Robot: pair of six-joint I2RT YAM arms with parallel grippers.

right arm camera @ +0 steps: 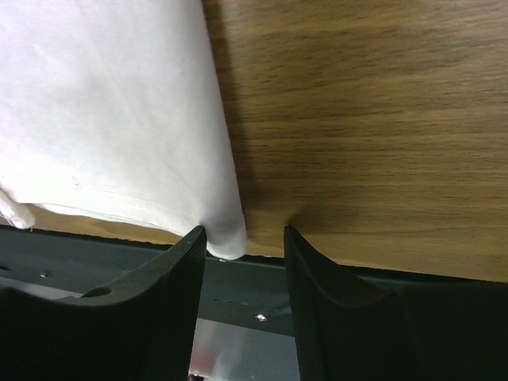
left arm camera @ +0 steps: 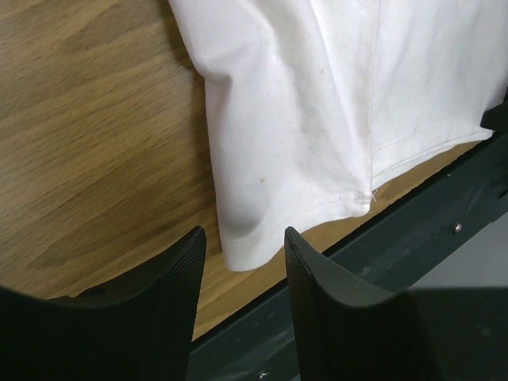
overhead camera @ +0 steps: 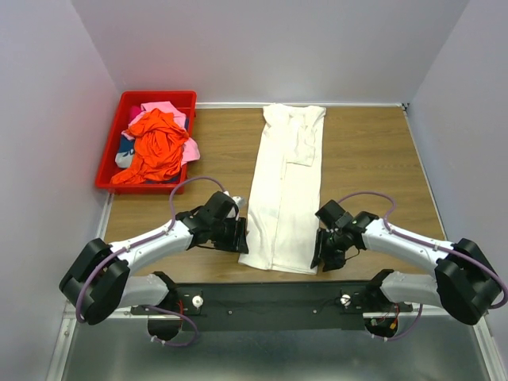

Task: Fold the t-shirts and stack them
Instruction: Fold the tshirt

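Note:
The t-shirt hem's near corner on the bin's side (overhead camera: 244, 260) (left arm camera: 244, 252) already lines up between my open fingers, so I will lower my left gripper onto that corner and close next.
A white t-shirt (overhead camera: 284, 186) lies on the table, folded into a long narrow strip from the far edge to the near edge. My left gripper (overhead camera: 242, 236) is open beside its near left corner (left arm camera: 248, 246), which sits just ahead of the open jaws. My right gripper (overhead camera: 319, 255) is open beside the near right corner (right arm camera: 226, 234), which lies against the left finger (right arm camera: 178, 270). Neither gripper holds cloth. More shirts, orange (overhead camera: 155, 147) and pink (overhead camera: 171, 111), lie crumpled in a red bin (overhead camera: 111, 151) at the far left.
The wooden table (overhead camera: 373, 159) ends at a dark metal rail (overhead camera: 270, 298) along the near edge, right under the shirt's hem. Grey walls close in on the left, right and back. The red bin stands at the far left corner.

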